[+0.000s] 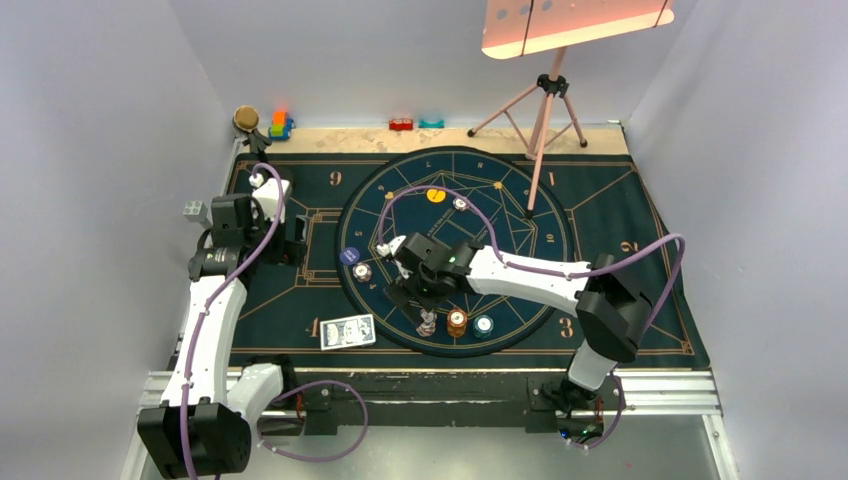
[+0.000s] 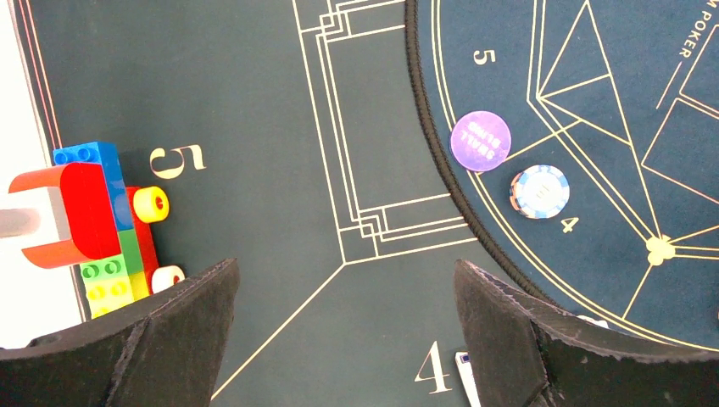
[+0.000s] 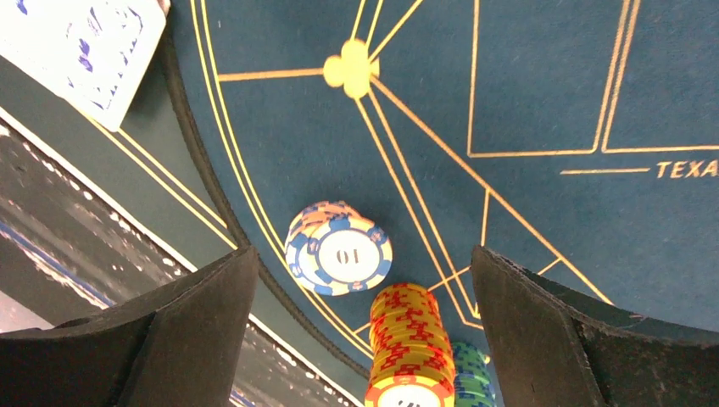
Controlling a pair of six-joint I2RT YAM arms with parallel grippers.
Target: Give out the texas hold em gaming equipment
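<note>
I should bring my open right gripper down around the top of the blue-white stack (image 1: 428,317) (image 3: 348,255) below it next, because its fingers are already spread wider than the chips.
A deck of blue-and-white backed cards (image 1: 347,331) lies at the mat's near edge; it also shows in the right wrist view (image 3: 85,47). Three chip stacks stand right of it: blue-white (image 3: 339,250), orange (image 3: 410,339), green-teal (image 3: 470,377). My right gripper (image 1: 410,288) is open and empty just above them (image 3: 360,339), with the blue-white stack between the fingers. A purple disc (image 2: 481,141) and a blue-white chip (image 2: 540,191) lie at the circle's left rim. My left gripper (image 2: 343,339) is open and empty over the mat, left of them (image 1: 295,243). No red triangular token shows.
Toy blocks (image 2: 106,220) lie at the mat's left edge by my left fingers. An orange chip (image 1: 436,196) and a white chip (image 1: 460,203) lie in the far part of the circle. A tripod (image 1: 540,110) stands at the back, and more blocks (image 1: 279,125) sit along the back edge.
</note>
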